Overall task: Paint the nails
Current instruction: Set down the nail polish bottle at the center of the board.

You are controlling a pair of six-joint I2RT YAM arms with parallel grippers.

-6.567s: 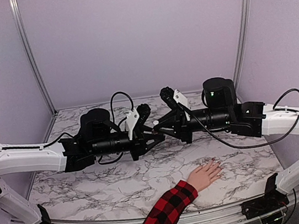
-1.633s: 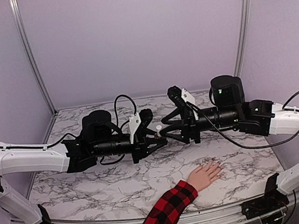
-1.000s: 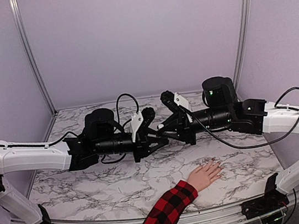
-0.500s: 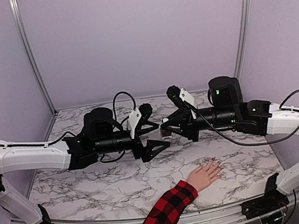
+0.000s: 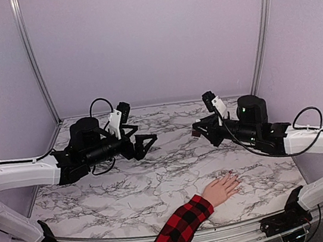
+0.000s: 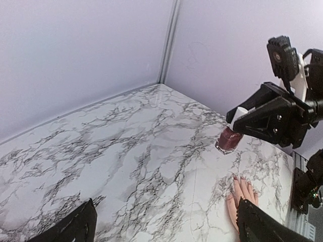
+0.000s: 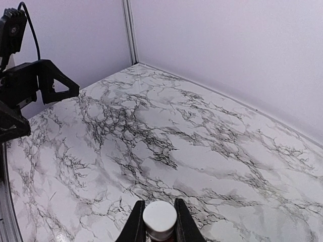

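The right gripper moves down and to the left in the top view next, onto bare table beyond the sleeve, because the bottle hangs above the table.
A pale hand in a red-and-black plaid sleeve lies flat near the table's front edge. In the left wrist view the hand shows dark red nails. Above the table and behind the hand, my right gripper is shut on a small dark-red polish bottle. The right wrist view shows the bottle's white cap pinched between the fingers of that gripper. My left gripper hovers at the left, open and empty, its fingertips wide apart.
The marble table is enclosed by lilac walls with aluminium posts in the back corners. Both arms stretch high over the table's rear half, about a hand's length apart. The sleeve crosses the front edge.
The left gripper has opened, let go of the bottle and drawn back to the left. The right arm has pulled away to the right, keeping the capped bottle in its fingers.
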